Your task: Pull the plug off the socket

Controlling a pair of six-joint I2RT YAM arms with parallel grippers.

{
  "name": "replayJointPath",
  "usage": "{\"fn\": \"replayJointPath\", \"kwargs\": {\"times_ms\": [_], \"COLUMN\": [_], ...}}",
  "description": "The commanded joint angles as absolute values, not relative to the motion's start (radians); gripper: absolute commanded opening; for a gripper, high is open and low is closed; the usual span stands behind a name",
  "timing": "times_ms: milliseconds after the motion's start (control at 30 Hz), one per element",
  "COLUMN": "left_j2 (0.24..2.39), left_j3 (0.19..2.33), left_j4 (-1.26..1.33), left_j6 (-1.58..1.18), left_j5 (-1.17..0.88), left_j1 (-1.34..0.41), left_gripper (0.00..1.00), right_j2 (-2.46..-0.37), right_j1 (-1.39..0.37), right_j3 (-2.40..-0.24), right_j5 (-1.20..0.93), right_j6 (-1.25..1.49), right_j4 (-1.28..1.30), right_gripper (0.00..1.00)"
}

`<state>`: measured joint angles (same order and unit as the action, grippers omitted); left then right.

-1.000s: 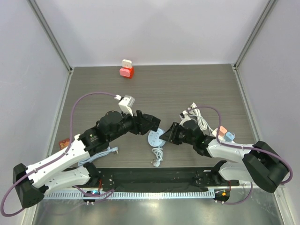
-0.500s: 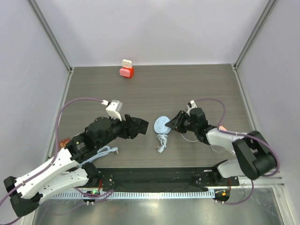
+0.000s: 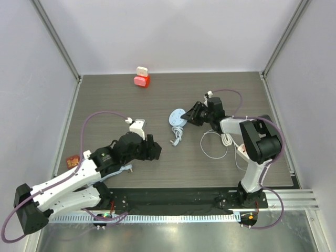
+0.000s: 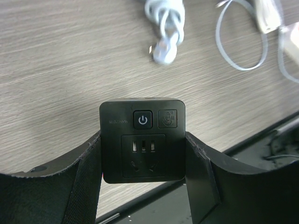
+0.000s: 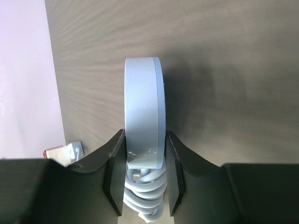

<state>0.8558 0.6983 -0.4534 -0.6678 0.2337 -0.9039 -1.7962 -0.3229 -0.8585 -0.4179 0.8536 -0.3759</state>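
Observation:
Next, my left gripper moves down and back to release the socket (image 4: pixel 142 140), as the bare tabletop by the black bar (image 4: pixel 203 127) lies below and back of it.
My left gripper (image 3: pixel 153 148) is shut on a black square socket (image 4: pixel 142 140) with a power button, held by its two sides (image 4: pixel 142 156); its slots face the camera with nothing plugged in. My right gripper (image 3: pixel 191 116) is shut on a pale blue round power strip (image 3: pixel 177 116). In the right wrist view the power strip (image 5: pixel 145 112) stands edge-on between the fingers (image 5: pixel 174 163), its white coiled cable (image 5: pixel 147 196) bunched below. The cable (image 3: pixel 177 135) hangs down to the table. Plug and socket are well apart.
A red and white block (image 3: pixel 142 77) stands at the back edge. A loose white cable loop (image 3: pixel 216 142) lies right of centre, also in the left wrist view (image 4: pixel 240 44). An orange item (image 3: pixel 72 160) lies at the left. The black rail (image 3: pixel 173 197) runs along the near edge.
The plug and socket were close together a second ago. My right gripper has carried the power strip away toward the back; my left gripper has drawn the socket back to the left.

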Motion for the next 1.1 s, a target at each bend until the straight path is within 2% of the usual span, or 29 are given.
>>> {"fn": "replayJointPath", "kwargs": {"times_ms": [0, 100, 400, 500, 667, 833, 1067], "left_j2": [0.925, 1.015, 1.203, 1.221, 1.192, 1.241, 1.359], "left_j3": [0.71, 0.732, 0.767, 0.77, 0.766, 0.724, 0.683], "left_j4": [-0.352, -0.312, -0.218, -0.242, -0.252, -0.121, 0.069], "left_j6": [-0.637, -0.611, -0.639, -0.693, -0.749, -0.88, -0.991], "left_j5": [0.264, 0.239, 0.17, 0.15, 0.023, -0.199, -0.25], "left_j1": [-0.905, -0.894, -0.877, -0.877, -0.908, -0.937, -1.034], "left_gripper": [0.0, 0.0, 0.0, 0.0, 0.0, 0.0, 0.0], "right_j2": [-1.848, -1.897, -2.02, -2.034, -2.08, -2.094, -2.098], "right_j1": [-0.314, -0.307, -0.291, -0.293, -0.293, -0.293, -0.295], "right_j3": [-0.971, -1.022, -1.169, -1.18, -1.196, -1.178, -1.129], "right_j5": [-0.437, -0.433, -0.453, -0.454, -0.505, -0.535, -0.598], "right_j6": [0.79, 0.781, 0.758, 0.755, 0.764, 0.779, 0.827], "right_j4": [-0.362, -0.353, -0.304, -0.304, -0.322, -0.356, -0.426], "right_gripper": [0.01, 0.01, 0.1, 0.13, 0.23, 0.27, 0.34]}}
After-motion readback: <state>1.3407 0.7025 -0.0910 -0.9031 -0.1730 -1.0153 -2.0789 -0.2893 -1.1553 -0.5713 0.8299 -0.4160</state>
